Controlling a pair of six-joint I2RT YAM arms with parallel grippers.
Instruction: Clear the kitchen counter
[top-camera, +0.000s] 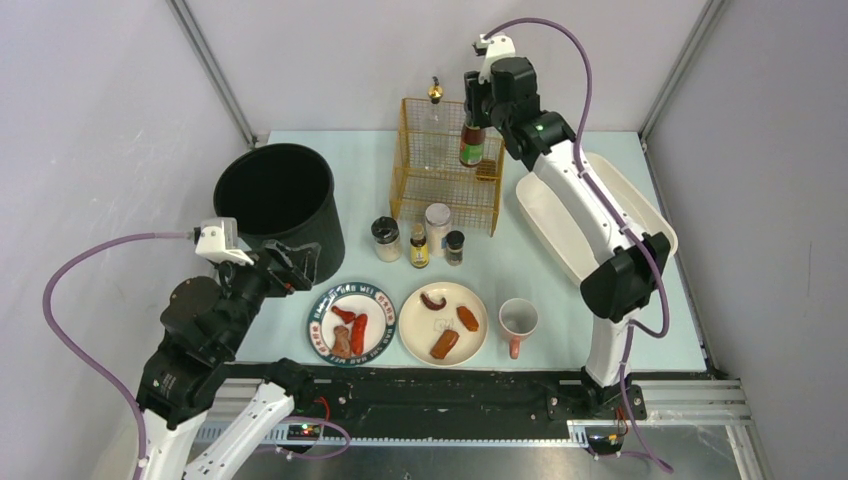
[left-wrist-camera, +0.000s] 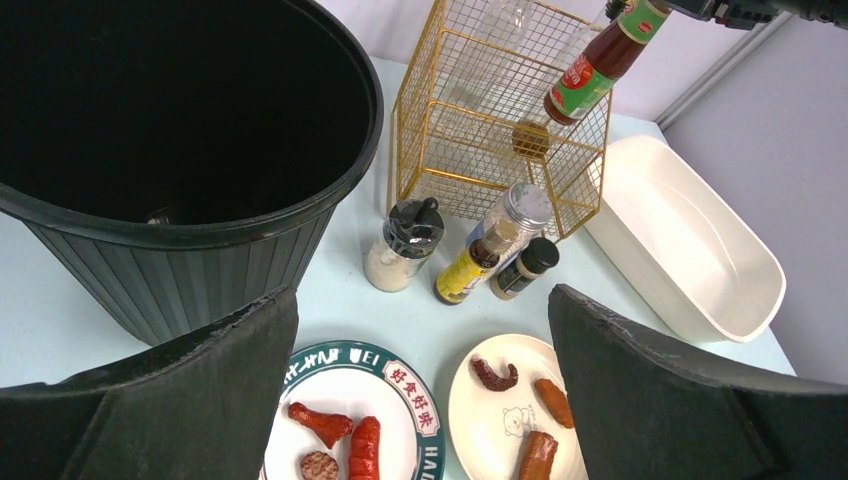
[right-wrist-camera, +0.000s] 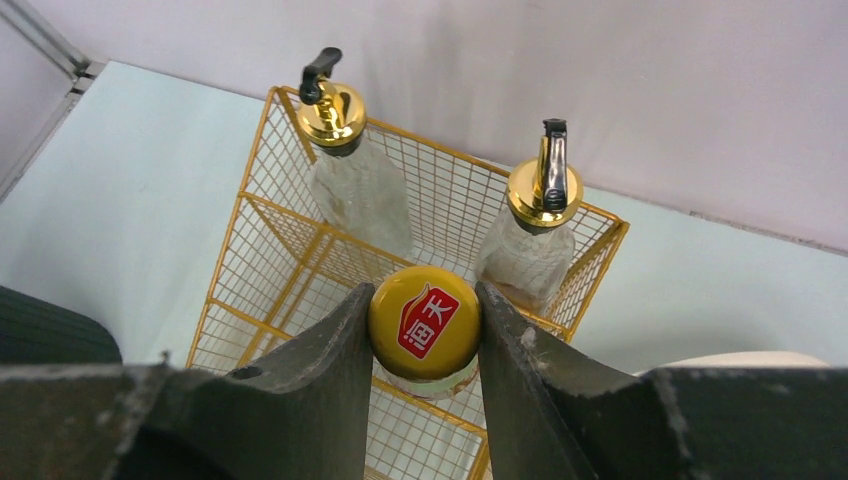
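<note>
The sauce bottle (top-camera: 472, 143) will go down next with my right gripper into the basket's front level, at the basket's end by the white tub, where the space is empty.
The mint kitchen counter (top-camera: 545, 275) holds a gold wire basket (top-camera: 445, 170) at the back. My right gripper (top-camera: 478, 100) is shut on the yellow cap of a dark sauce bottle (top-camera: 472, 143) and holds it upright over the basket's right side. In the right wrist view the fingers (right-wrist-camera: 330, 350) pinch the cap (right-wrist-camera: 424, 320) above the basket (right-wrist-camera: 300, 260), beside two glass oil bottles (right-wrist-camera: 350, 190). My left gripper (top-camera: 300, 265) is open and empty, above the counter between the black bin (top-camera: 275, 205) and the green-rimmed plate (top-camera: 322, 318).
Several spice jars (top-camera: 419, 247) stand in front of the basket. The green-rimmed plate and a cream plate (top-camera: 415, 335) carry sausage pieces. A pink-handled cup (top-camera: 518, 320) stands right of them. A white oval tub (top-camera: 620, 215) lies at the right, under the right arm.
</note>
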